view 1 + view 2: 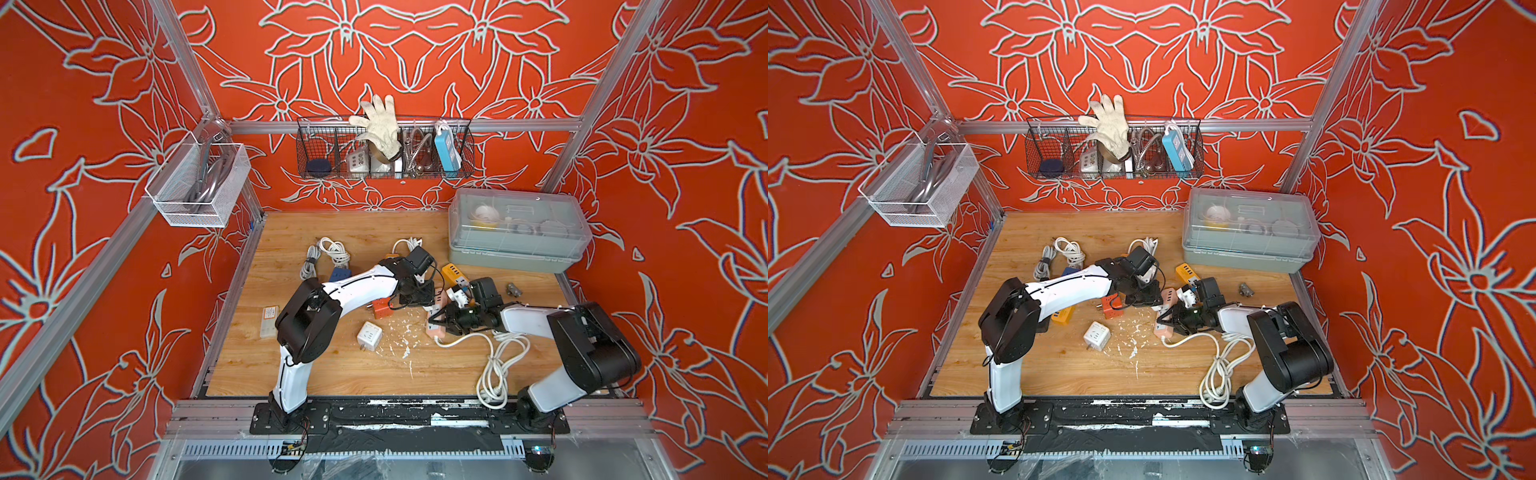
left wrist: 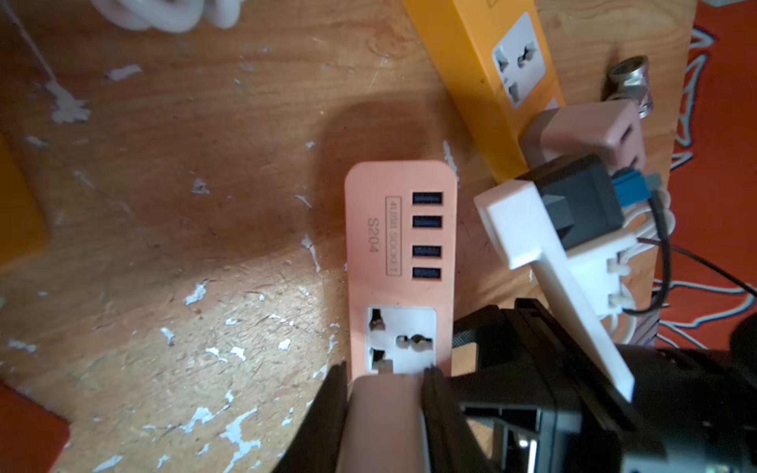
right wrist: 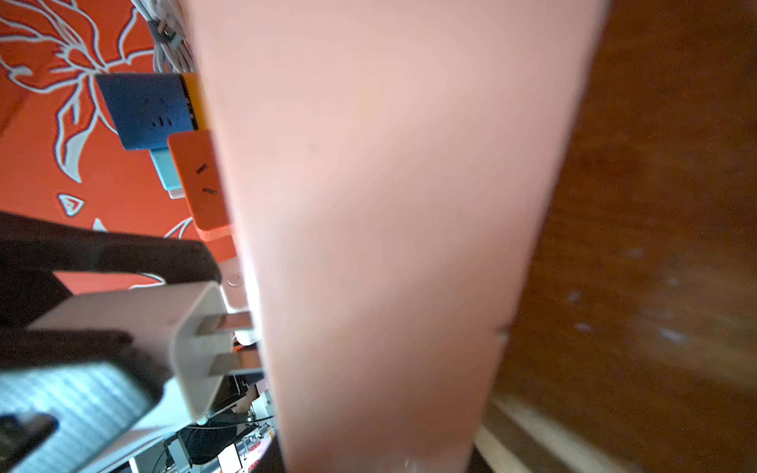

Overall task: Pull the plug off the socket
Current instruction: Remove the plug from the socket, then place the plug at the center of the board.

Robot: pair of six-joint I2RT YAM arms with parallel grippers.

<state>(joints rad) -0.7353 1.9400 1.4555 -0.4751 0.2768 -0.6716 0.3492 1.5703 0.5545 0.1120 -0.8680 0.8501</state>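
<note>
I need to carry the plug past the orange cube next with my left gripper, then lower it and release it, because the tabletop beyond that cube is outward of and below the gripper.
The socket is a pink power strip lying mid-table; the left wrist view shows its USB ports and a universal outlet. My left gripper is shut on the pale plug. In the right wrist view this white plug stands off the strip's face, with its two flat prongs bare between plug and strip. My right gripper is shut on the strip's near end, just above its white cable.
A yellow strip with a pink adapter lies beyond the pink one. An orange cube, a white cube adapter and coiled cables lie left. A lidded grey box stands back right, a metal fitting before it.
</note>
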